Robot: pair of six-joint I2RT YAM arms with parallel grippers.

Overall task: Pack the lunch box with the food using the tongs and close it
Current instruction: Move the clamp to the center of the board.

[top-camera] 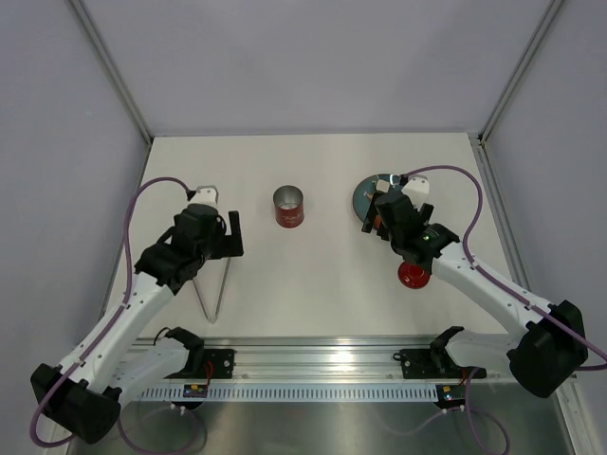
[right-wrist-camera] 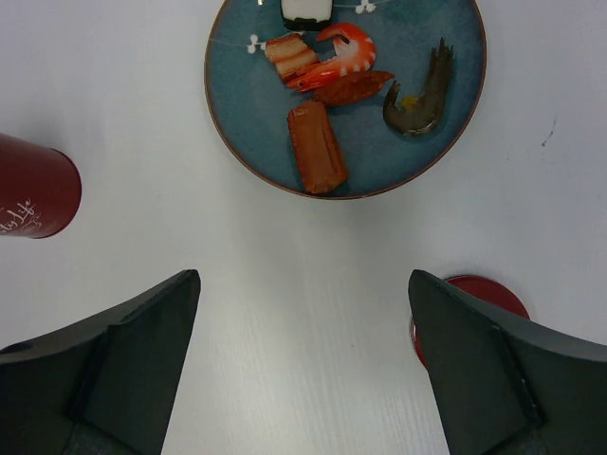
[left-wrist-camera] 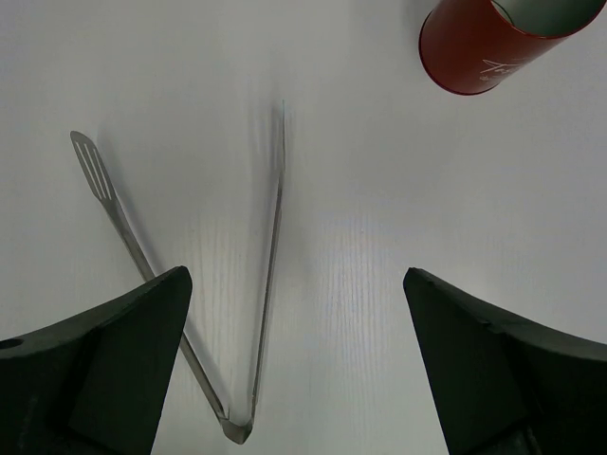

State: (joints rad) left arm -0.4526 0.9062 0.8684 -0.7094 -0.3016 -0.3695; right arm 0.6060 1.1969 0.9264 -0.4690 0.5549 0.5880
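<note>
I should move my left gripper down and back to grip the middle of the tongs' arm nearer the lunch box, which is below and back.
The lunch box (top-camera: 288,207), a red can with a silvery inside, stands open and upright mid-table; its side shows in the wrist views (left-wrist-camera: 474,47) (right-wrist-camera: 33,190). Its red lid (top-camera: 413,276) (right-wrist-camera: 479,294) lies flat under the right arm. The food (right-wrist-camera: 318,147), orange-red pieces with a shrimp, lies on a blue plate (right-wrist-camera: 242,104) (top-camera: 365,190). The silver tongs (top-camera: 216,289) (left-wrist-camera: 275,218) lie in a V on the table. My left gripper (top-camera: 232,232) (left-wrist-camera: 296,275) hovers open over them. Short of the plate, my right gripper (top-camera: 375,216) (right-wrist-camera: 303,275) is open and holds nothing.
A dark curved food piece (right-wrist-camera: 422,95) and a white piece (right-wrist-camera: 305,11) also lie on the plate. White walls with metal posts close in the table at the back and sides. A rail (top-camera: 313,365) with both arm bases runs along the near edge.
</note>
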